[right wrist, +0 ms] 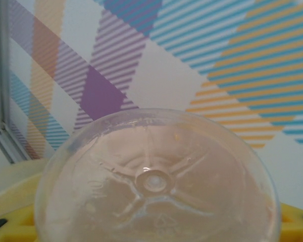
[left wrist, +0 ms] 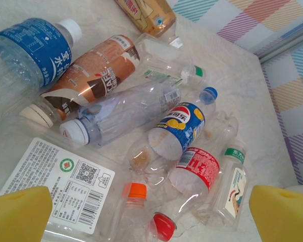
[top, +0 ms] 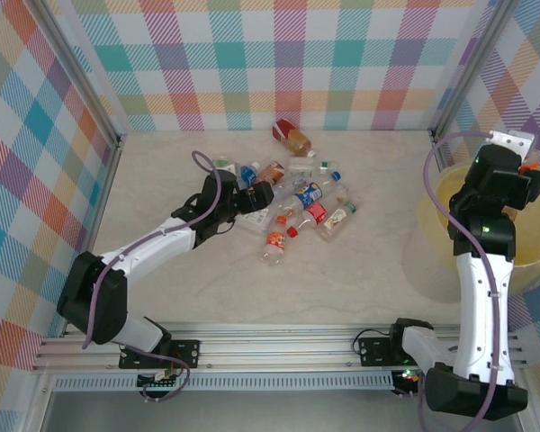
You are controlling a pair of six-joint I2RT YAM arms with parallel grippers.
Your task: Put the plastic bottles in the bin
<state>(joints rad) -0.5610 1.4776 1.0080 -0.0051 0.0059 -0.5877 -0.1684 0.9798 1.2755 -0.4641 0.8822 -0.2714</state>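
The pale-yellow bin's wide opening already lies beneath the robot's right gripper, so the gripper needs to go down a little over the bin next and release the clear bottle point(right wrist: 154, 181).
Several plastic bottles point(top: 297, 202) lie heaped in the middle of the table. My left gripper point(top: 256, 193) hovers over the heap's left side, open. In the left wrist view its yellow pads point(left wrist: 20, 214) straddle a red-capped, red-labelled bottle point(left wrist: 194, 171) and an orange-capped one point(left wrist: 136, 190) without touching them. My left gripper point(left wrist: 151, 217) holds nothing. A larger bottle with a brown label point(top: 292, 137) lies at the back. My right gripper point(top: 508, 153) is raised over the pale-yellow bin point(top: 432, 211) at the right. It is shut on a clear bottle point(right wrist: 154, 181), whose round base faces the right wrist camera.
A blue-labelled water bottle point(left wrist: 33, 48), a brown-labelled one point(left wrist: 91, 75) and a flat clear one with a white label point(left wrist: 55, 181) crowd the heap's left. Checked walls and metal posts point(top: 117, 139) close in the table. Bare tabletop point(top: 360, 279) lies between heap and bin.
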